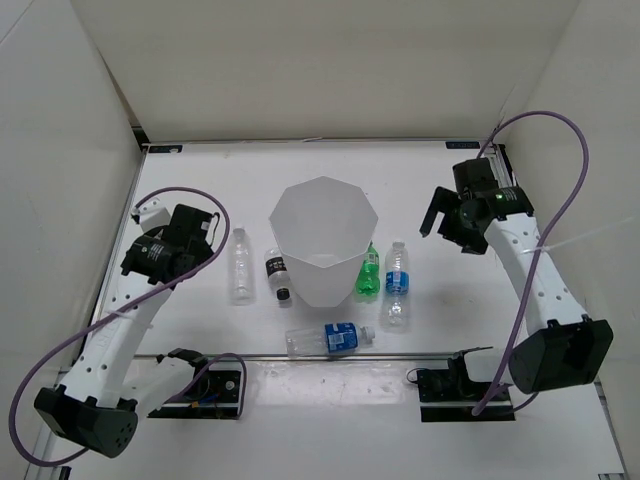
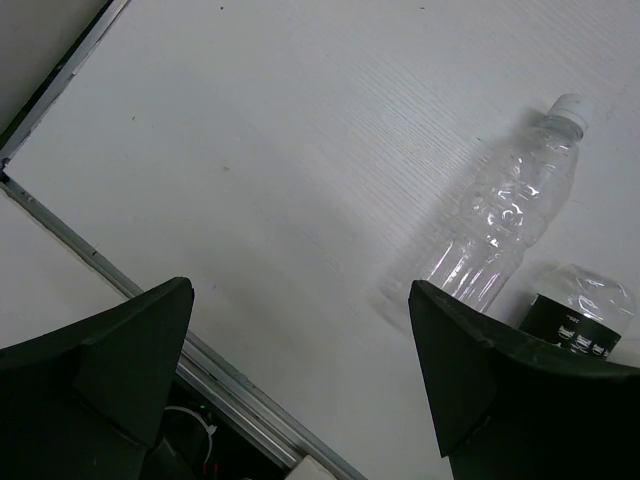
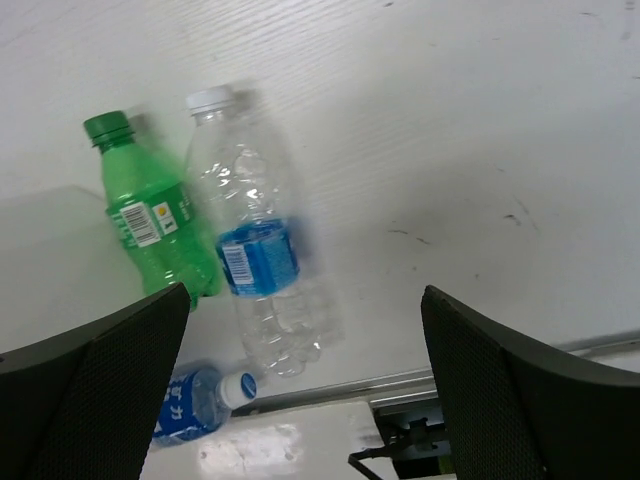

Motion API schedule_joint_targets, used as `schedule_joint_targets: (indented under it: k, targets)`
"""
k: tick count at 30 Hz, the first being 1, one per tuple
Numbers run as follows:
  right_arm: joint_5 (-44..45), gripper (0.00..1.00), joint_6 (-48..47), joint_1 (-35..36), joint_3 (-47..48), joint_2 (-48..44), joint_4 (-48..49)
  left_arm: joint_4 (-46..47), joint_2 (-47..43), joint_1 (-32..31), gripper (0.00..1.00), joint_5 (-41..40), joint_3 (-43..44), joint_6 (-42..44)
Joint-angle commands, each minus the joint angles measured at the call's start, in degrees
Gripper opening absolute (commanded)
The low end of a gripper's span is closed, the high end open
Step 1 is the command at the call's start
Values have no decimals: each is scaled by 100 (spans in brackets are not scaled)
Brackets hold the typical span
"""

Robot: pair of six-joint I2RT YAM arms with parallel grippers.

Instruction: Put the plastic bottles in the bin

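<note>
My right gripper should next move down and toward the left in the top view onto the clear blue-label bottle's neck (image 1: 398, 254) (image 3: 218, 124), because it is below my gripper on that side, nearest my gripper's fingers.
The white bin (image 1: 324, 245) stands upright mid-table. A plain clear bottle (image 1: 240, 265) and a black-label bottle (image 1: 277, 274) lie to its left. A green bottle (image 1: 368, 272) and a blue-label bottle (image 1: 397, 283) lie to its right. Another blue-label bottle (image 1: 328, 339) lies in front of it. My left gripper (image 1: 205, 232) is open and empty, above the table left of the clear bottle (image 2: 505, 215). My right gripper (image 1: 448, 215) is open and empty, raised right of the blue-label bottle (image 3: 255, 255) and the green one (image 3: 150, 215).
White walls enclose the table on the left, back and right. A metal rail (image 1: 320, 355) runs across the near edge, with both arm bases and cables in front of it. The black-label bottle (image 2: 585, 315) shows beside my left gripper's right finger.
</note>
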Motion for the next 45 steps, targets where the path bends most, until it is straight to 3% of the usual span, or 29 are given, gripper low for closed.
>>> schedule_joint_targets:
  k: [1,2,7,23,26,30,34,37,40,44,45]
  targets:
    - [-875,100,-503,-180,-12,275,452,-74,-221,-29,100,-299,-2,107]
    - [-1320,100,-556,-182,-12,372,505,-179,-221,-29,100,-301,-2,3]
    - [-1868,100,-609,-234,-283,926,898,-294,-292,-29,100,-353,-55,54]
    - [-2239,100,-750,-182,-645,2692,1779,-241,-90,-29,100,-275,-459,107]
    - [-2291,91,-750,-182,-645,2894,1780,-241,69,-29,100,-275,-389,107]
    - [-2239,73,-750,-182,-592,3036,1780,-180,253,-29,100,-275,-258,160]
    - [-1853,48,-688,-243,-478,2835,1351,-118,315,-29,100,-275,-257,160]
    - [-1124,38,-478,-243,-128,2414,763,-118,367,-29,100,-275,-257,90]
    - [-492,35,-241,-243,382,1765,113,-118,438,-29,100,-213,-257,-42]
    - [-217,34,101,-243,1813,1068,-547,-118,570,-29,100,-12,-310,-104]
    - [-156,34,172,-156,2643,997,-688,-118,639,-29,100,41,-310,-156]
